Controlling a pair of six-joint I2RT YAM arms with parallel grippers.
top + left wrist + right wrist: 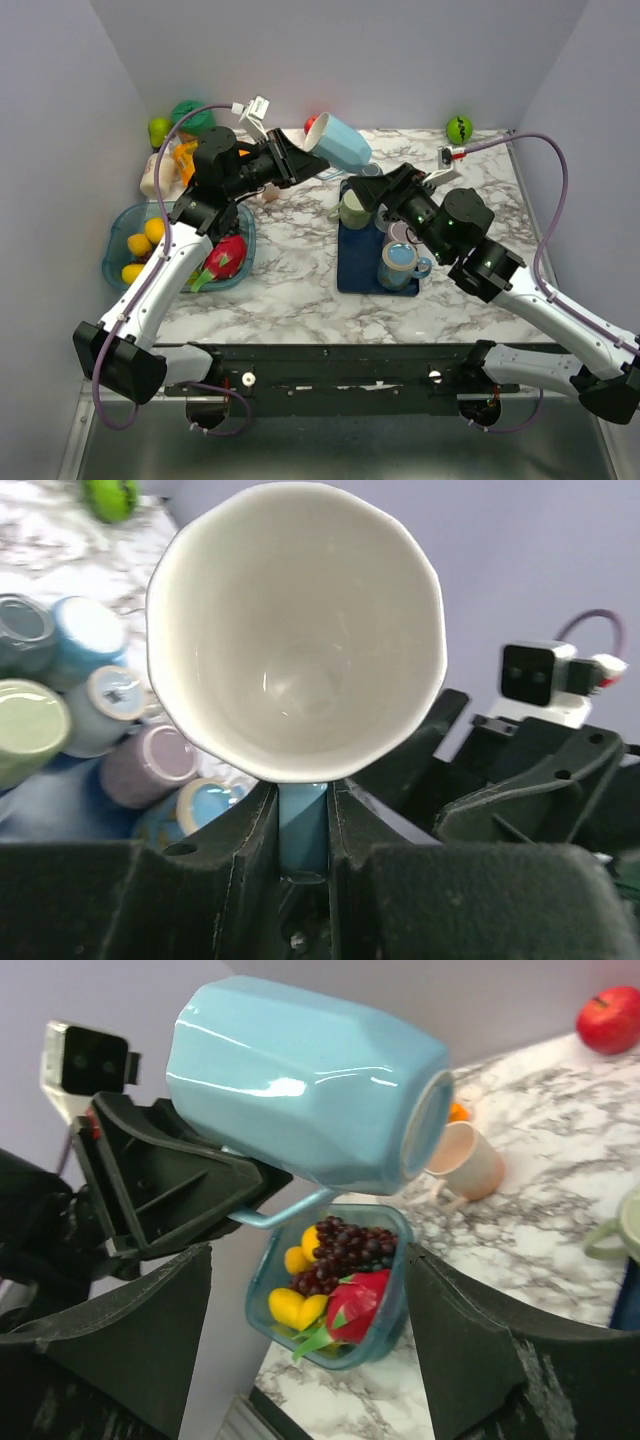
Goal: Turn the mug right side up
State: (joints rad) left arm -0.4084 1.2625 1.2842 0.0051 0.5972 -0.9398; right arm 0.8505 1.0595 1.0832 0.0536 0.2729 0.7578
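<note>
The mug's opening still faces sideways, so the left gripper next needs to tip downward, lower the mug onto the bare marble between the peach cup and the tray, and then release it.
The light blue mug hangs in the air over the back of the table, lying on its side. My left gripper is shut on its handle. In the left wrist view the mug's white inside faces the camera, and the left gripper pinches the thin blue handle. In the right wrist view the mug sits above and between the spread fingers. My right gripper is open, holds nothing, and is apart from the mug. In the top view the right gripper sits just right of and below the mug.
A dark blue tray in the middle carries several mugs, among them a green one and a blue one. A clear bin of fruit stands at the left. A peach cup stands upright on the table. An apple and a green ball sit at the back.
</note>
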